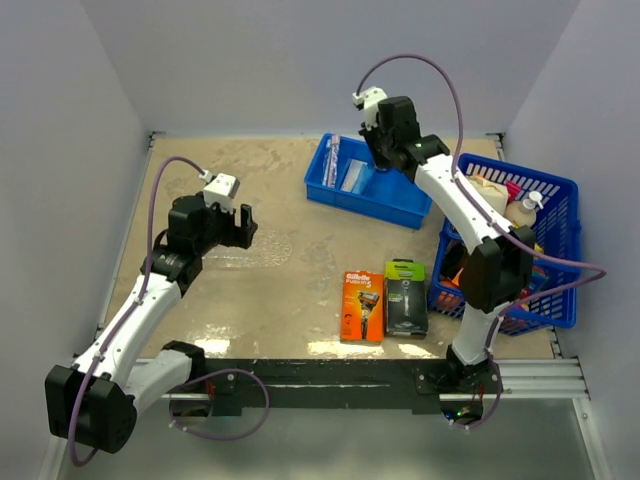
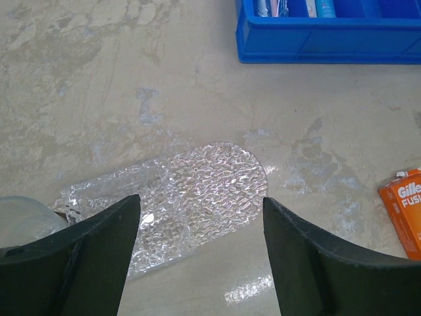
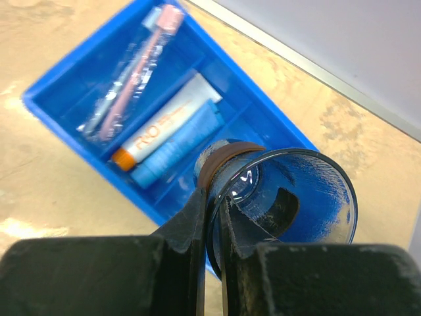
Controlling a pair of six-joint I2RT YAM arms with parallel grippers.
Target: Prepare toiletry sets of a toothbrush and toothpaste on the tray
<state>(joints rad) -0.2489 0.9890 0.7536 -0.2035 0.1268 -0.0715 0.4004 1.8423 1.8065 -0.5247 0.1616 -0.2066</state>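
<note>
The clear textured tray's bare rounded end is back from my right gripper and to its left in the top view. I will swing there, lower and release the cup.
The blue bin (image 3: 79, 105) holds a wrapped toothbrush (image 3: 135, 72) with a pink end. Beside it lie a white toothpaste (image 3: 168, 122) with an orange end and a pale blue one (image 3: 174, 153). My right gripper (image 3: 214, 197) hangs over the bin, shut on the rim of a clear cup (image 3: 309, 197), one finger inside and one outside. The clear bubble wrap (image 2: 217, 171) lies on the beige table under my left gripper (image 2: 200, 204), which is open with nothing between its fingers. In the top view, that left gripper (image 1: 243, 226) is at the left and the right gripper (image 1: 385, 162) at the bin (image 1: 365, 185).
An orange razor pack (image 1: 362, 305) and a black-green one (image 1: 405, 297) lie at the front centre. A blue lattice basket (image 1: 545, 200) full of items stands at the right. Another clear cup (image 2: 23, 220) sits at the bubble wrap's left end.
</note>
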